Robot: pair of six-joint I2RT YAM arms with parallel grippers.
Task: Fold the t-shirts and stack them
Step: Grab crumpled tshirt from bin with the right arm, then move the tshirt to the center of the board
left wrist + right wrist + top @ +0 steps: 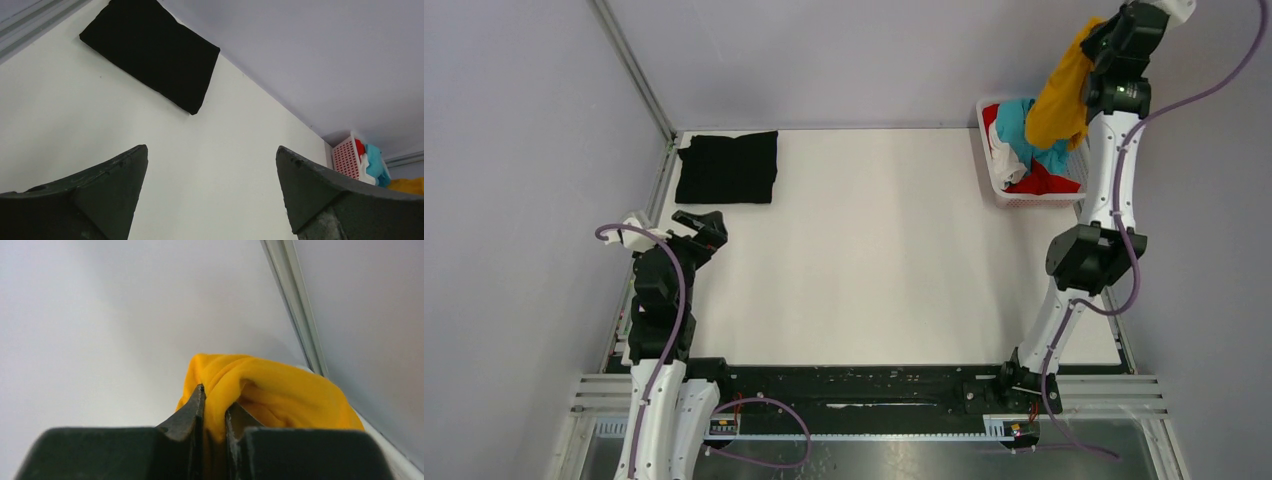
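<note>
The table's middle (886,252) is bare for the orange-yellow t-shirt, so I will lift my right gripper clear of the basket, then bring it back and down over that spot.
A folded black t-shirt (727,167) lies flat at the table's far left, also seen in the left wrist view (150,52). My left gripper (707,228) hovers just in front of it, open with nothing between its fingers (212,170). At the far right my right gripper (1092,50) is raised high above the basket and shut on the orange-yellow t-shirt (1060,100), which hangs down bunched. In the right wrist view the yellow cloth (270,395) is pinched between the jaws (215,415). Teal (1024,125), red (1042,182) and white (1004,160) t-shirts lie crumpled in the basket.
The white slotted basket (1034,200) stands at the table's far right corner, also visible in the left wrist view (346,159). Grey walls close in the back and sides. A metal rail runs along the near edge between the arm bases.
</note>
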